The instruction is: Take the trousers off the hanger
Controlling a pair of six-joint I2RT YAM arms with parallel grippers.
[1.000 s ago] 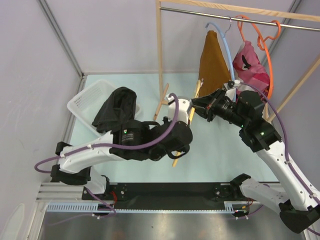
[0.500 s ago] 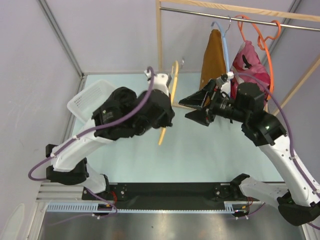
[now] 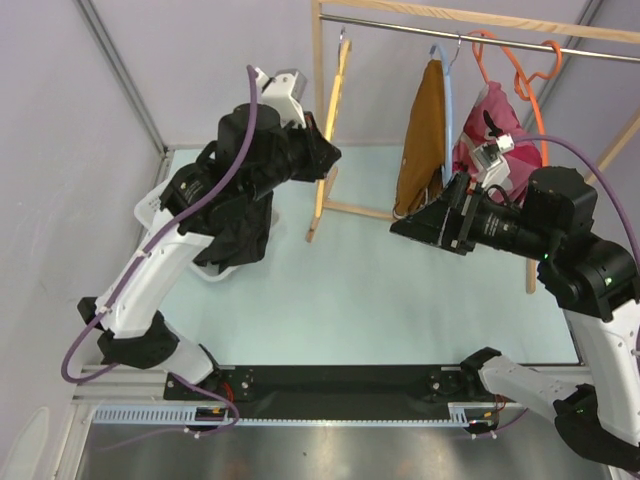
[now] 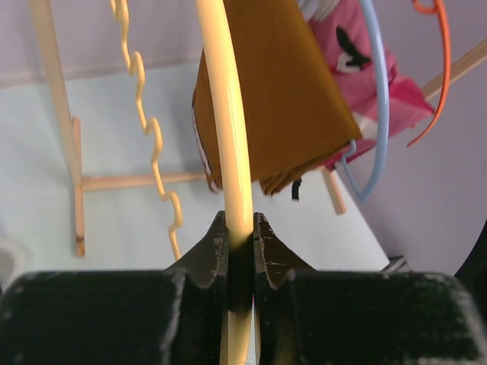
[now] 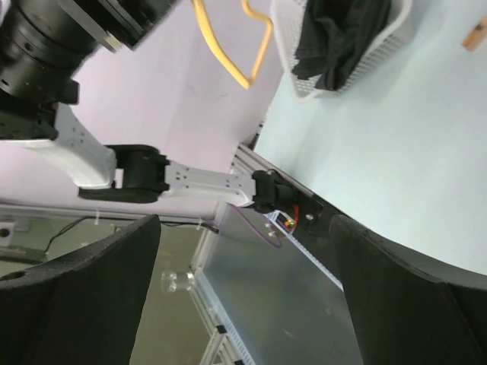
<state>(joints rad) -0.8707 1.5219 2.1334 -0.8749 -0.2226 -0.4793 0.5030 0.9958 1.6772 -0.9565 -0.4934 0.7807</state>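
Note:
The hanger is already bare, so my left gripper should carry it outward and bring its hook onto the bar beside the wooden post, to release the hanger's arm.
The black trousers (image 3: 236,232) lie bunched in the white basket (image 3: 150,206) at the left, also seen in the right wrist view as trousers (image 5: 342,34) in the basket (image 5: 293,53). The pale yellow hanger (image 3: 339,88) is bare and held upright beside the rack's wooden post, its hook close under the rail. My left gripper (image 3: 322,158) is shut on its bar; the left wrist view shows the hanger (image 4: 228,129) pinched between the jaws of the left gripper (image 4: 240,232). My right gripper (image 3: 416,224) hangs open in mid-air, right of the hanger; the right gripper (image 5: 243,293) has nothing between its fingers.
A mustard-brown garment (image 3: 425,135) on a light blue hanger (image 3: 452,85) and a pink patterned garment (image 3: 490,140) with an orange hanger (image 3: 530,90) hang on the rail (image 3: 480,38). The rack's wooden post (image 3: 318,80) and foot bar (image 3: 360,210) stand behind the arms.
My left arm has lifted the hanger up to the rail. The right gripper opened, let go of the hanger and drew back to the right.

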